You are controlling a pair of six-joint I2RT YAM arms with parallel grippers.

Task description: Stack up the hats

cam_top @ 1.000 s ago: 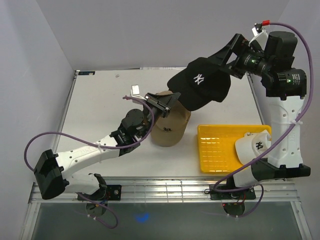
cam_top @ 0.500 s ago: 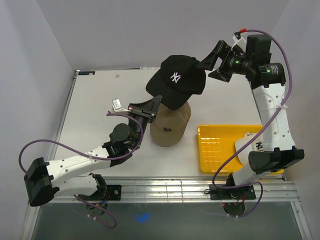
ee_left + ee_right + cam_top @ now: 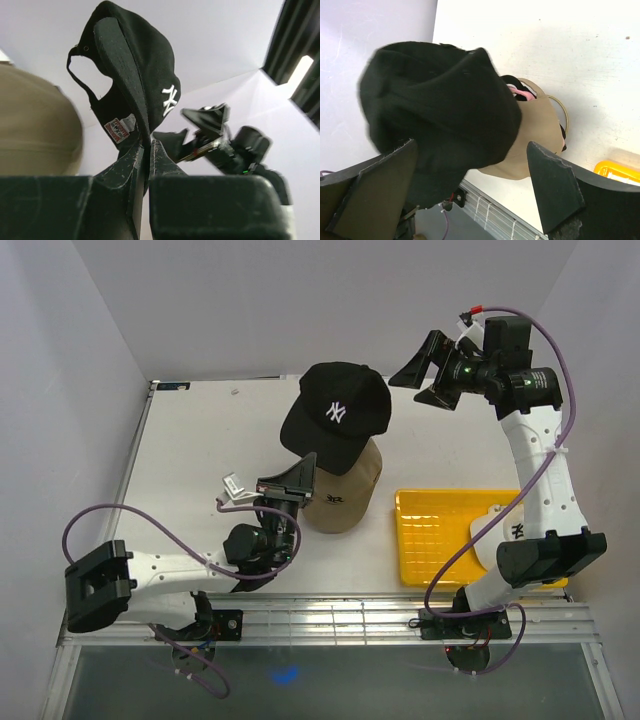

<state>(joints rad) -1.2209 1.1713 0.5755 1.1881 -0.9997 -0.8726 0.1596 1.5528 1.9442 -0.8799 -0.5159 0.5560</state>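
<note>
My left gripper lowers the black cap's rim toward the tan cap's top (image 3: 346, 481) next and releases it, as the black cap (image 3: 335, 418) still hangs above the tan cap.
The black cap (image 3: 335, 418) hangs tilted over the tan cap (image 3: 345, 490) at the table's middle. My left gripper (image 3: 306, 466) is shut on the black cap's brim from below; in the left wrist view its fingers (image 3: 161, 159) pinch the brim edge (image 3: 131, 85), with the tan cap (image 3: 35, 125) at left. My right gripper (image 3: 424, 380) is open, up and right of the black cap, not touching it. In the right wrist view the black cap (image 3: 440, 105) covers the tan cap (image 3: 535, 135), and a bit of pink cap (image 3: 520, 93) shows under the tan one. The white cap (image 3: 508, 530) lies in the tray, partly behind my right arm.
The yellow tray (image 3: 430, 540) sits at the right front of the table, its corner showing in the right wrist view (image 3: 616, 171). A gold wire stand loop (image 3: 563, 111) shows beside the tan cap. White walls close the back and sides.
The black cap moved left and lower, over the tan cap. My right gripper moved away from it and now stands apart, still open. My left gripper now holds its brim.
</note>
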